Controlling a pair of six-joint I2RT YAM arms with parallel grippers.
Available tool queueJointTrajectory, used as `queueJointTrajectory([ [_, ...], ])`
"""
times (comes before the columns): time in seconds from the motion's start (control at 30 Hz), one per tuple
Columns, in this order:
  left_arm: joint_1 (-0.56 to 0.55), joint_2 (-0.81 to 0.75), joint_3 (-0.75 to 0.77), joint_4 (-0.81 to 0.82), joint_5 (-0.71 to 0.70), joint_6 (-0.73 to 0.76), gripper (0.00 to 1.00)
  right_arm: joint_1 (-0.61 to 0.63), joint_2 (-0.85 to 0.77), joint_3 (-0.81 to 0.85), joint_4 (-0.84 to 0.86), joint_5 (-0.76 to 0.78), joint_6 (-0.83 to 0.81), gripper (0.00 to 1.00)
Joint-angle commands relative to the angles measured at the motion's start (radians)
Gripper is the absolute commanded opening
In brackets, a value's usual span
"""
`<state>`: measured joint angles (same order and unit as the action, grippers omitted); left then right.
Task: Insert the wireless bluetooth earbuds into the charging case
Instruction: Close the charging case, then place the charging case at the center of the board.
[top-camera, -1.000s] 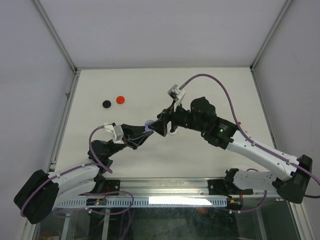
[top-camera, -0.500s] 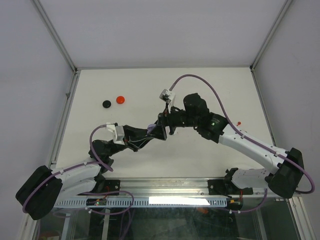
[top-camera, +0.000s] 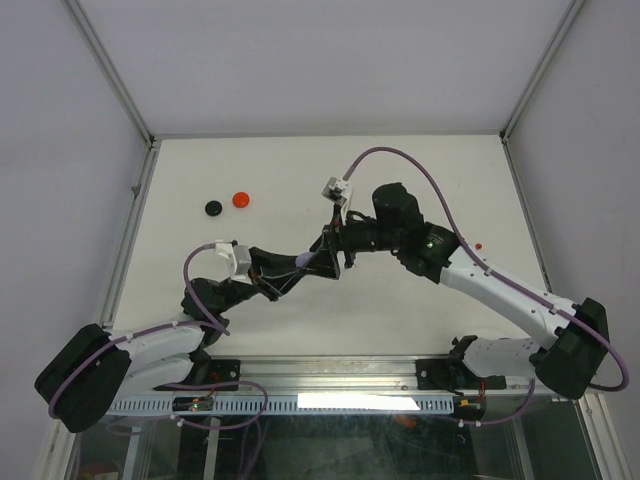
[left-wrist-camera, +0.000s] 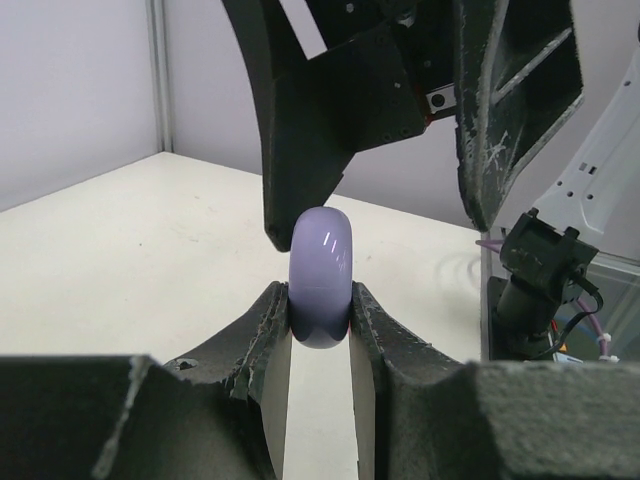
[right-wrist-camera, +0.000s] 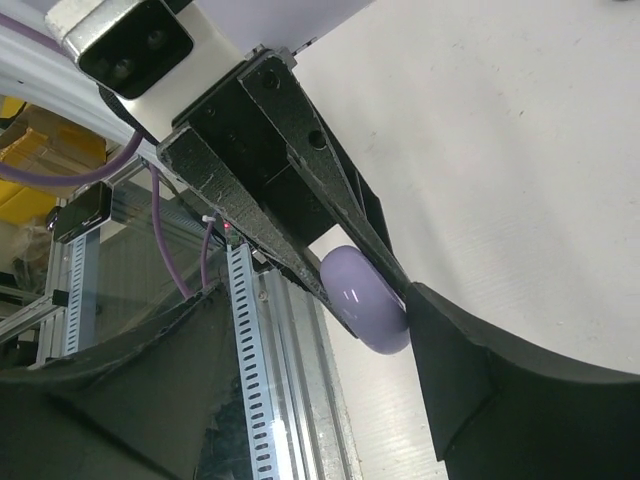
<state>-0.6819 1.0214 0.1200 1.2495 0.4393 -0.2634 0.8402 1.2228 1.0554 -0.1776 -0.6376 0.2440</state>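
My left gripper tilts nose-down next and lowers to the white tabletop below it to release the lilac charging case (left-wrist-camera: 320, 272), which it still holds aloft.
A closed lilac charging case (left-wrist-camera: 320, 272) stands on edge, pinched between the fingers of my left gripper (left-wrist-camera: 320, 305), which is shut on it above the table. My right gripper (right-wrist-camera: 330, 370) is open and meets it nose to nose. One right finger (right-wrist-camera: 470, 370) touches the case (right-wrist-camera: 365, 300); the other finger (right-wrist-camera: 150, 390) stands well apart. In the top view the two grippers (top-camera: 308, 262) (top-camera: 335, 250) meet at the table's middle and partly hide the case. A black charging case (top-camera: 213, 207) and a red charging case (top-camera: 240, 199) lie on the table at the far left.
A tiny red speck (top-camera: 479, 245) lies on the white table (top-camera: 420, 170) right of the right arm. Aluminium frame posts (top-camera: 110, 80) and grey walls close in the back and sides. A slotted metal rail (top-camera: 330, 403) runs along the near edge.
The right gripper has swung left and closed in on the left gripper's tip, so its fingers now straddle the case. The left gripper keeps its hold and has shifted slightly right.
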Motion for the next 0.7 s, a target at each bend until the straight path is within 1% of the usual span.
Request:
queueJointTrajectory([
  [0.0, -0.005, 0.016, -0.02, -0.001, -0.077, -0.05, 0.02, -0.011, -0.063, 0.005, 0.041, -0.04, -0.011, 0.74],
  [0.1, -0.005, 0.021, -0.025, -0.031, -0.095, -0.084, 0.03, -0.017, -0.086, -0.013, 0.029, 0.056, -0.017, 0.74],
  [0.13, -0.006, 0.024, -0.024, -0.051, -0.108, -0.1, 0.03, -0.019, -0.097, -0.019, 0.02, 0.109, -0.02, 0.74],
  [0.17, -0.005, 0.027, -0.022, -0.075, -0.124, -0.122, 0.03, -0.019, -0.108, -0.029, 0.011, 0.197, -0.022, 0.75],
  [0.2, -0.005, 0.032, -0.018, -0.106, -0.137, -0.144, 0.03, -0.02, -0.118, -0.04, 0.003, 0.236, -0.028, 0.75],
  [0.27, -0.006, 0.043, 0.001, -0.194, -0.166, -0.198, 0.04, -0.021, -0.137, -0.067, -0.01, 0.369, -0.043, 0.75],
  [0.43, -0.007, 0.094, 0.068, -0.383, -0.213, -0.339, 0.07, -0.02, -0.18, -0.158, -0.01, 0.589, -0.051, 0.76],
  [0.53, -0.006, 0.15, 0.125, -0.495, -0.229, -0.389, 0.07, -0.021, -0.204, -0.21, -0.006, 0.679, -0.05, 0.76],
  [0.67, -0.006, 0.27, 0.206, -0.579, -0.231, -0.451, 0.1, -0.021, -0.223, -0.254, 0.002, 0.737, -0.062, 0.77],
])
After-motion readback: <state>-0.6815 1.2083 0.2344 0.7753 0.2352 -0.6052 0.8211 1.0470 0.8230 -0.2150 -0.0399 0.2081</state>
